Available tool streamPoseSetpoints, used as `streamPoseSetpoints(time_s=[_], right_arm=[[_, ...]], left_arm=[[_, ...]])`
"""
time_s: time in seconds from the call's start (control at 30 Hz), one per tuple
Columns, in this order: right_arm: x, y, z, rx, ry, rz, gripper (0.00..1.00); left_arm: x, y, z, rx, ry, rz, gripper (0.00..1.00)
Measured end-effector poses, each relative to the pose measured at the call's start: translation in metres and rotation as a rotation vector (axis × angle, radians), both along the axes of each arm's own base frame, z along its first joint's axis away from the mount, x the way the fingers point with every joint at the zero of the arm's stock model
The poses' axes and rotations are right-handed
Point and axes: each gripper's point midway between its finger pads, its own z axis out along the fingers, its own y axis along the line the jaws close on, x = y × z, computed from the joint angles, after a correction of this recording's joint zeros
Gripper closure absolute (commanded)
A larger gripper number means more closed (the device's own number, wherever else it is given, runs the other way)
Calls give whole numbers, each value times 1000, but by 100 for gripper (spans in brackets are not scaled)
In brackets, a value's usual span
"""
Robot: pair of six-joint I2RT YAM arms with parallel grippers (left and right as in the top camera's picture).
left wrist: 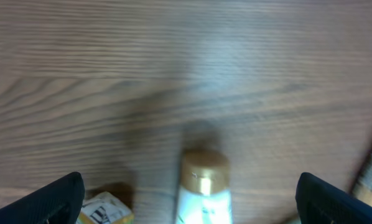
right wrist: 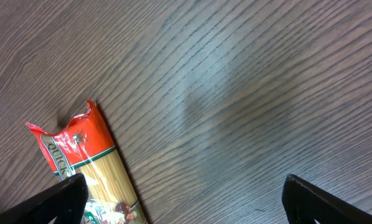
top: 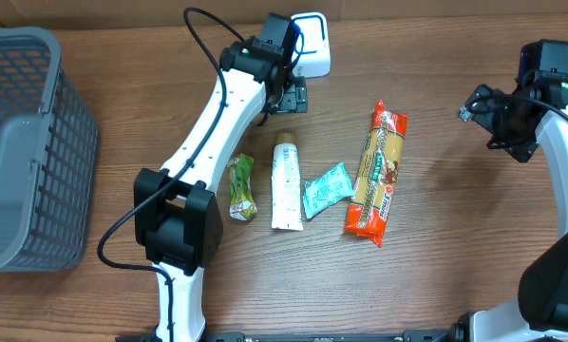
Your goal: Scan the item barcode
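The spaghetti pack's middle is below my right gripper and to its left in the overhead view, so my right gripper should move across and down onto it next.
Four items lie in a row mid-table: a green pouch, a white tube with a gold cap, a teal packet and a red spaghetti pack. A white box-like device with a blue-lit rim stands at the back. My left gripper hangs open just beyond the tube's cap, holding nothing. The pouch shows by its left finger. My right gripper is open over bare table, right of the spaghetti pack.
A grey mesh basket fills the table's left end. The left arm stretches diagonally from its base at the front towards the white device. The right arm's base stands at the right front corner.
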Motion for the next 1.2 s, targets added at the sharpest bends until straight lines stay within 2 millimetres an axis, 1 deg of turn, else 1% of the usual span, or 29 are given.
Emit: streamPoseSetpoints(time_s=[0.07,0.13,0.23,0.27,0.33,0.37,0.43,0.47,0.5,0.57,0.6,0.63,0.73,0.77,0.8,0.83,0.93,1.1,1.2], right_arm=[[0,0,0,0,0,0,0],[0,1,0,5,1,2,0],[-4,6,-1,27,14,10,0],[-6,9,-2,31,26,17,0],[-7,17,-3,33,36,40,0],[-7,23,-3,32,38,58,0],[-5,46,-3,32,37,124,1],[-3,56,-2,28,30,154,1],[-1,68,-1,24,18,186,1],[2,98,-1,20,1,264,1],[3,114,-2,15,-7,304,3],[4,126,-3,12,-10,330,4],[4,156,-13,11,-3,387,11],[4,163,-17,12,3,396,15],[2,170,-23,11,19,409,22],[0,178,-32,9,43,420,25],[-5,190,-48,6,88,429,29],[-16,204,-75,-12,172,432,34],[-23,210,-92,-27,222,435,38]], left_arm=[[-3,-9,8,-36,15,-84,0],[-5,-17,24,-63,9,-145,0],[-7,-18,54,-86,-4,-177,0],[-8,-14,67,-95,-11,-170,0],[-9,-1,84,-105,-16,-141,0],[-8,11,94,-111,-21,-107,0],[-6,46,112,-119,-36,-23,1],[-7,60,116,-119,-29,13,0],[-11,79,119,-116,-12,57,1],[-17,105,122,-112,11,120,0],[-22,120,121,-108,36,155,0],[-27,130,119,-105,57,179,1],[-35,147,117,-100,94,224,0],[-35,151,116,-100,95,231,0],[-35,154,116,-101,95,238,0],[-35,157,116,-101,94,247,0],[-34,164,117,-102,92,263,0],[-32,168,117,-103,83,270,0],[-23,168,120,-108,44,268,0]])
